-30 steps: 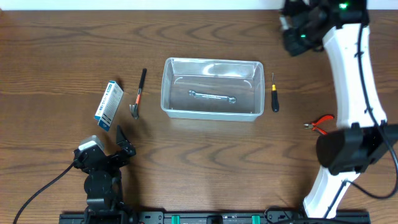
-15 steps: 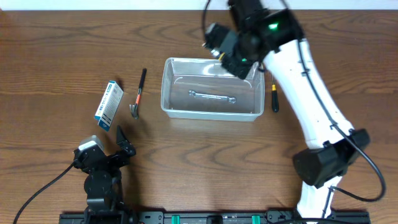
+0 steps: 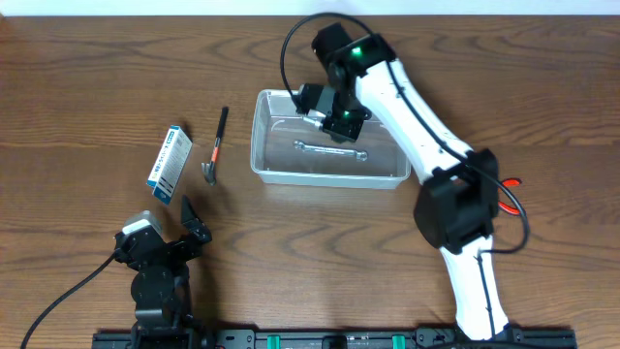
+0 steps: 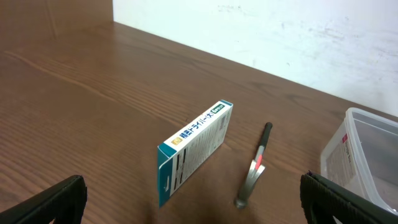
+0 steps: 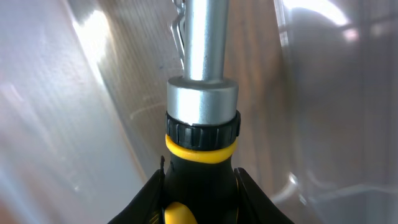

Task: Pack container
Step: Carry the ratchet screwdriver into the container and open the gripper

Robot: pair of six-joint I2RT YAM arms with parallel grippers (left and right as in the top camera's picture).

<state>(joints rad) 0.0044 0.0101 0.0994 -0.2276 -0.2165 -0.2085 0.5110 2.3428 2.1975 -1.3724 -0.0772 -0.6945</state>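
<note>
The robot's right gripper needs to lower the handle and let go of it, because the bottom of the container along the silver wrench [image 3: 330, 150] is below the gripper and the shaft is already inside the container's clear sides.
The clear container [image 3: 266, 170] sits mid-table with a silver wrench [image 3: 330, 150] lying in it. My right gripper [image 3: 334, 114] hangs over the container's middle, slightly toward the back. In the right wrist view the right gripper [image 5: 200, 200] is shut on the black-and-yellow handle of a tool [image 5: 202, 106]. Its silver collar and shaft point down into the container, whose clear wall [image 5: 74, 93] surrounds them. My left gripper [image 3: 194, 221] rests near the front left edge, open and holding nothing. In the left wrist view the left gripper [image 4: 202, 202] faces the box and the hammer.
A blue-and-white cardboard box [image 3: 170, 162] [image 4: 194, 148] and a small hammer [image 3: 215, 145] [image 4: 254, 169] lie left of the container [image 4: 367, 149]. Red-handled pliers [image 3: 508, 184] peek out from behind the right arm at the right.
The right arm has swung from the far right back corner leftward to above the container, carrying the tool. The left arm has not moved.
</note>
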